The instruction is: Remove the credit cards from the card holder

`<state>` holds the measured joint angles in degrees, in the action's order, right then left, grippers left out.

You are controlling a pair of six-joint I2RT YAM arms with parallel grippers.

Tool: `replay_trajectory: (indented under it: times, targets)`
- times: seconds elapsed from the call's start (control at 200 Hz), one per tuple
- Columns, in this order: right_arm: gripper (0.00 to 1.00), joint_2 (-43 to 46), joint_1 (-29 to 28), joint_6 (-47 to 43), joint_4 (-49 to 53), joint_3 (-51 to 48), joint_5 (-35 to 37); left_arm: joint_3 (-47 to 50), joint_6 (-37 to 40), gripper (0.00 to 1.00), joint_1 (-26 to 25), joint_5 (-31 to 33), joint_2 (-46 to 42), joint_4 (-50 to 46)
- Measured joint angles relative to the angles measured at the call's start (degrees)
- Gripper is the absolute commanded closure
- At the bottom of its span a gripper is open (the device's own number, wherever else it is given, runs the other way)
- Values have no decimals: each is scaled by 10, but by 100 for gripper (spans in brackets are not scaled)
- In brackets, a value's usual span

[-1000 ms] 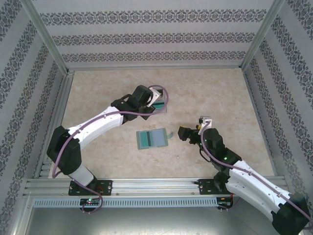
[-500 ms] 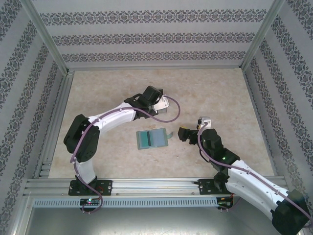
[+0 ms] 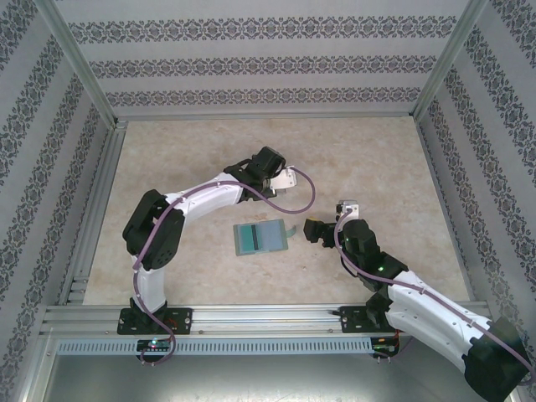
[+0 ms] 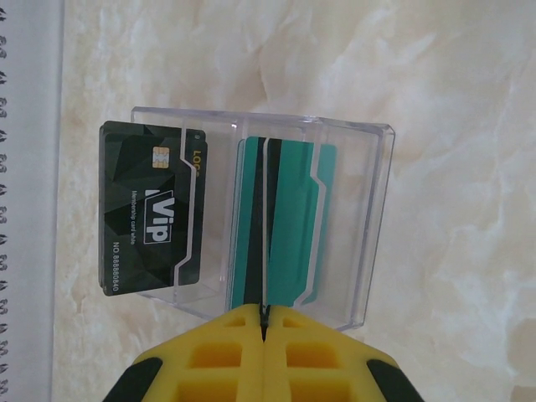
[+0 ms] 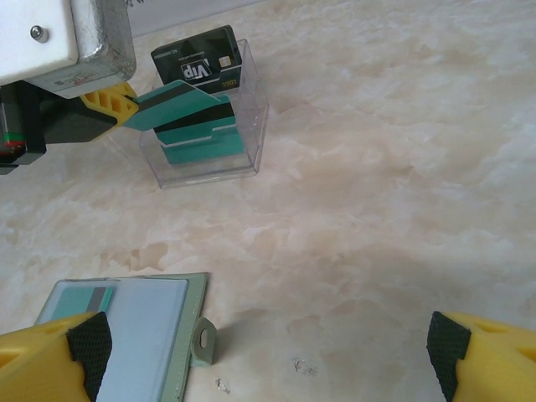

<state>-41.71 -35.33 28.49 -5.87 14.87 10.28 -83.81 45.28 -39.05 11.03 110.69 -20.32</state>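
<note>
The credit card is over the clear card holder. Next, my left gripper brings it down toward the holder's compartment with the teal cards and releases it over the stack.
The card holder [image 3: 262, 238] lies open on the table, its closure tab [image 5: 203, 339] pointing right. A teal card with a dark stripe [image 5: 89, 299] sits in its left pocket. My left gripper [image 4: 265, 311] is shut on the edge of a teal credit card [image 5: 178, 105], held tilted over a clear two-compartment tray [image 4: 373, 218]. The tray holds black VIP cards [image 4: 149, 209] on one side and teal cards [image 4: 293, 251] on the other. My right gripper [image 5: 268, 350] stands open just right of the card holder, nothing between its fingers [image 5: 55, 350].
Patterned walls and metal rails [image 3: 92, 209] fence in the marble-look table [image 3: 377, 159]. The left arm [image 3: 193, 201] arches over the table's left half. Small crumbs [image 5: 299, 365] lie near the closure tab.
The left arm has drawn its elbow in and carried the held card a little to the right over the tray. The right gripper has edged slightly left. Neither gripper's jaws changed.
</note>
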Motion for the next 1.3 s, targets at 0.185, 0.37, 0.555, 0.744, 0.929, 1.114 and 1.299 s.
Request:
replay_trajectory:
  times: [0.185,0.37,0.555,0.744,0.929,1.114,1.299]
  targets:
    - [2,-1,0,0,0,0,0,-1,5,100,0,2,13,0]
    - [2,-2,0,0,0,0,0,-2,10,94,0,9,35,0]
    - [2,-8,0,0,0,0,0,-22,12,79,0,24,50,0]
    - [2,-8,0,0,0,1,0,-36,12,77,0,38,59,1]
    - [2,-8,0,0,0,1,0,-41,12,75,1,48,72,2]
    - [2,-8,3,0,0,1,0,-46,6,75,2,56,80,2]
    - [2,-8,4,0,0,1,0,-47,-40,49,2,44,61,-7]
